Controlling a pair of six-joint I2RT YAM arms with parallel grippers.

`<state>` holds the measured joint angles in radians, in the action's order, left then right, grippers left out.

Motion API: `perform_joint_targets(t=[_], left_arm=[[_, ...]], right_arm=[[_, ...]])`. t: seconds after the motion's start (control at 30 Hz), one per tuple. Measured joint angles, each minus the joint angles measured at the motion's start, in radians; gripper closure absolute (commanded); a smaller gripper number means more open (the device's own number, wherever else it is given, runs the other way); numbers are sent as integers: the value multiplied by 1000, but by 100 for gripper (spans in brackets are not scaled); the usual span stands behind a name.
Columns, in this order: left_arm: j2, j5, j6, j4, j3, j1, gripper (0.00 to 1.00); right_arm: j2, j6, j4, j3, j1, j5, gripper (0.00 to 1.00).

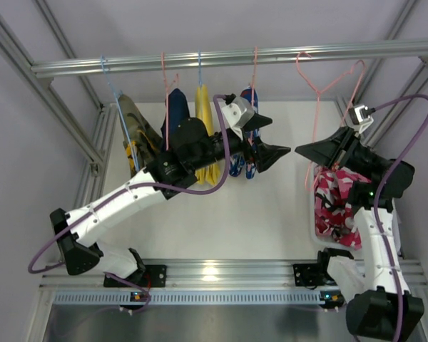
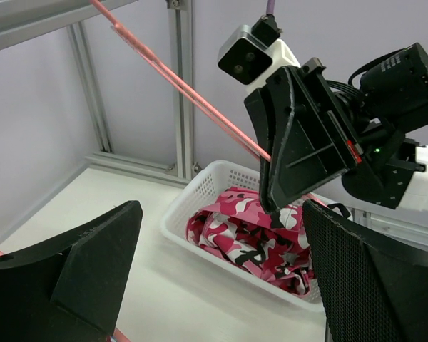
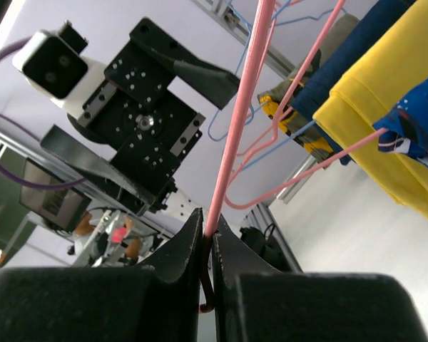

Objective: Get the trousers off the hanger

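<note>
The red-pink trousers (image 1: 335, 203) are in the basket, so I will move my right gripper outward to bring the bare pink hanger's hook onto the bar (image 1: 304, 55) and release it.
The red-pink trousers (image 1: 335, 203) lie crumpled in a white basket (image 1: 313, 217) at the right; they also show in the left wrist view (image 2: 246, 235). The blue trousers (image 1: 235, 166) hang from a pink hanger at the middle of the rail, partly hidden behind my left arm, and show at the right edge of the right wrist view (image 3: 414, 128). My right gripper (image 1: 307, 151) is shut on the wire of a bare pink hanger (image 1: 316, 107) above the basket; the wire (image 3: 232, 128) sits between its jaws (image 3: 208, 235). My left gripper (image 1: 278, 155) is open and empty (image 2: 221, 285), next to the blue trousers and facing the right gripper.
A metal rail (image 1: 221, 58) spans the back with several hangers. A yellow garment (image 1: 204, 114), a dark blue one (image 1: 175, 107) and an olive-yellow one (image 1: 137, 132) hang left of the blue trousers. Frame posts (image 2: 182, 85) stand behind the basket (image 2: 192, 192).
</note>
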<state>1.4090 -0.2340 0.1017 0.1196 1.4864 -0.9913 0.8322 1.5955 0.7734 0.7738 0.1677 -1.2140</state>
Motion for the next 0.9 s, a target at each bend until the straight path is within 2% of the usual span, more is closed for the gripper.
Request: perform_joint_targets(t=[0.4, 0.8, 0.87, 0.9], left_arm=[[-15, 1, 1, -8, 3, 0, 1], [-15, 8, 4, -31, 24, 0, 1], [-15, 8, 4, -31, 24, 0, 1], [-15, 8, 4, -31, 24, 0, 1]], right_arm=[[277, 333, 406, 98, 24, 71, 100], [433, 397, 496, 35, 46, 114, 100], [454, 395, 518, 29, 65, 116, 96], [459, 395, 526, 26, 74, 115, 86]])
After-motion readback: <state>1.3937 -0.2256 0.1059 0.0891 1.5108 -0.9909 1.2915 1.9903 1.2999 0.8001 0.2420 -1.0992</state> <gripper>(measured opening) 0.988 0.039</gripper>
